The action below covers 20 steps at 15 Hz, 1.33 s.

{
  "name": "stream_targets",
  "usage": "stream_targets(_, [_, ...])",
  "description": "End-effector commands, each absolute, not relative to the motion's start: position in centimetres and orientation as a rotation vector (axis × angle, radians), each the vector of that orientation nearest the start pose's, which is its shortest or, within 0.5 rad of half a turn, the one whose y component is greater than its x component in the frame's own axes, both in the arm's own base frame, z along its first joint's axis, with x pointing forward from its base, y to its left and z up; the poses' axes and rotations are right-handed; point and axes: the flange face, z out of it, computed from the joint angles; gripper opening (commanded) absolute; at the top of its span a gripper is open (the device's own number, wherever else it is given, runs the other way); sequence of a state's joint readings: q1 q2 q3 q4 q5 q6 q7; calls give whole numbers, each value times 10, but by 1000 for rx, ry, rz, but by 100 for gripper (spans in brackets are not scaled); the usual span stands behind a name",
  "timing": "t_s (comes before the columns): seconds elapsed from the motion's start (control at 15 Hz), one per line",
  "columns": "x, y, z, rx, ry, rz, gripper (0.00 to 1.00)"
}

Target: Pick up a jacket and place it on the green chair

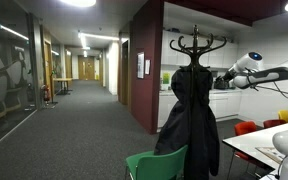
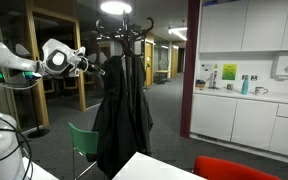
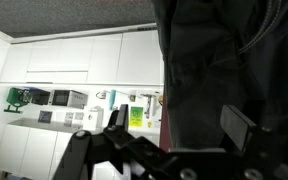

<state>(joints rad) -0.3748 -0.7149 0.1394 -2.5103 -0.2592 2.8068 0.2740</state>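
I need to move my gripper up, outward and toward the right in the wrist view to straddle the fabric of the jacket's upper part point(image 2: 107, 62) point(image 3: 206, 85), which hangs outward that way.
The long black jacket point(image 1: 189, 120) hangs limp from the black branched coat stand point(image 1: 198, 43); it also shows in the other exterior view point(image 2: 122, 115). The green chair point(image 1: 154, 163) stands just below and in front of it, backrest visible point(image 2: 84, 150). My gripper point(image 1: 220, 76) is level with the jacket's upper part, beside its collar point(image 2: 87, 63), and I cannot tell whether it touches. In the wrist view the dark jacket fabric point(image 3: 214, 60) fills the right side ahead of my gripper point(image 3: 176, 125), whose fingers are spread apart and hold nothing.
A white table point(image 1: 269, 140) and red chairs point(image 1: 246, 128) stand near the robot. White kitchen cabinets and a counter point(image 2: 244, 100) lie behind. A carpeted corridor point(image 1: 74, 120) with a glass wall point(image 1: 4, 70) runs past the stand.
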Motion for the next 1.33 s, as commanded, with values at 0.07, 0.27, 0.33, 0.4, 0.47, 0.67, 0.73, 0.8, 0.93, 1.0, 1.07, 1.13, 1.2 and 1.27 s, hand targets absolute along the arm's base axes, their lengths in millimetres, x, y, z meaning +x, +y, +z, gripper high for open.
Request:
stream_targets(0.07, [427,-64,632,-2949,441,-1596,100])
stream_targets(0.27, [450,-54,635,-2955,395,-1582,100])
stream_targets(0.33, [455,-50,640,-2953,374,-1588,100])
stream_targets(0.4, [459,-47,646,-2951,355,-1601,100])
stream_targets(0.47, [463,-44,654,-2942,323,-1624,100])
stream_targets(0.67, [468,-37,681,-2909,277,-1700,100])
stream_targets(0.73, [470,-35,688,-2897,271,-1722,100])
stream_targets(0.8, [471,-34,693,-2887,266,-1736,100])
stream_targets(0.93, [474,-33,699,-2878,259,-1752,100])
stream_targets(1.0, [476,-33,699,-2879,256,-1752,100])
stream_targets(1.07, [479,-34,697,-2882,253,-1748,100])
stream_targets(1.13, [481,-35,694,-2890,250,-1738,100])
stream_targets(1.2, [484,-36,691,-2900,251,-1726,100])
stream_targets(1.27, [487,-38,687,-2910,247,-1715,100])
